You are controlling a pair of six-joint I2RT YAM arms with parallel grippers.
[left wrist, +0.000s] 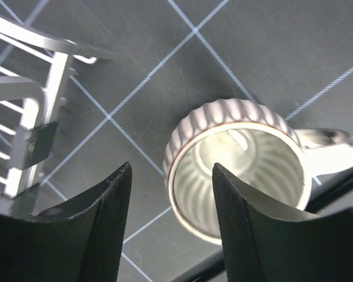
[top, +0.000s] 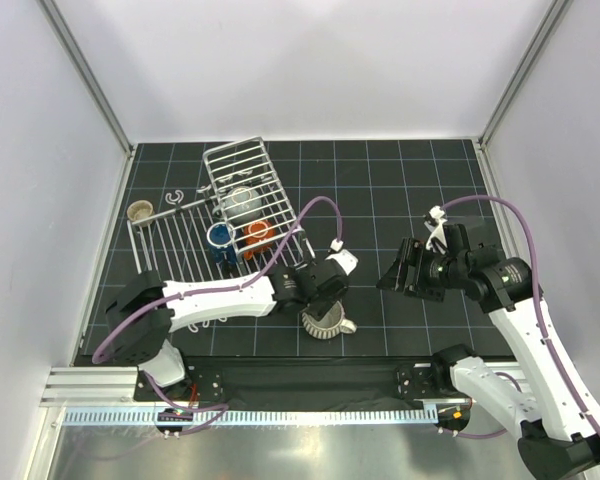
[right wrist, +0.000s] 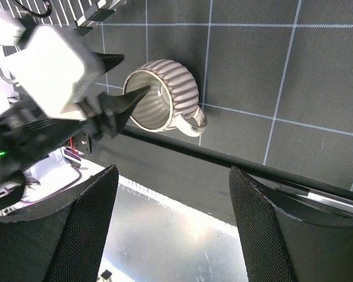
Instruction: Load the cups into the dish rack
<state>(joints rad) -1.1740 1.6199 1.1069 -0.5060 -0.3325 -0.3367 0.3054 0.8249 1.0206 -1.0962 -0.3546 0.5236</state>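
Observation:
I should next lower my right gripper across, one finger into the cup's opening, since the cream cup's rim by its handle (top: 342,315) (right wrist: 170,109) lies below, leftward in the top view.
A cream ribbed cup (top: 323,323) stands upright on the black mat near its front edge, handle to the right. My left gripper (top: 318,303) hangs just over it, open. In the left wrist view the left gripper (left wrist: 172,165) straddles the cup's (left wrist: 241,170) near wall, one finger (left wrist: 235,223) over the mouth, the other (left wrist: 112,223) outside and apart from it. The dish rack (top: 180,250) lies at the far left, holding a blue cup (top: 220,236), an orange cup (top: 258,234) and a grey cup (top: 242,200). A small tan cup (top: 140,211) sits at its left corner. My right gripper (top: 400,270) hovers open and empty.
Small white hooks (top: 177,196) lie beside the rack's raised basket. The mat's raised front edge (right wrist: 235,170) runs close in front of the cream cup (right wrist: 165,94). In the right wrist view the right gripper (right wrist: 173,168) looks past that edge at the metal frame below. White walls enclose three sides.

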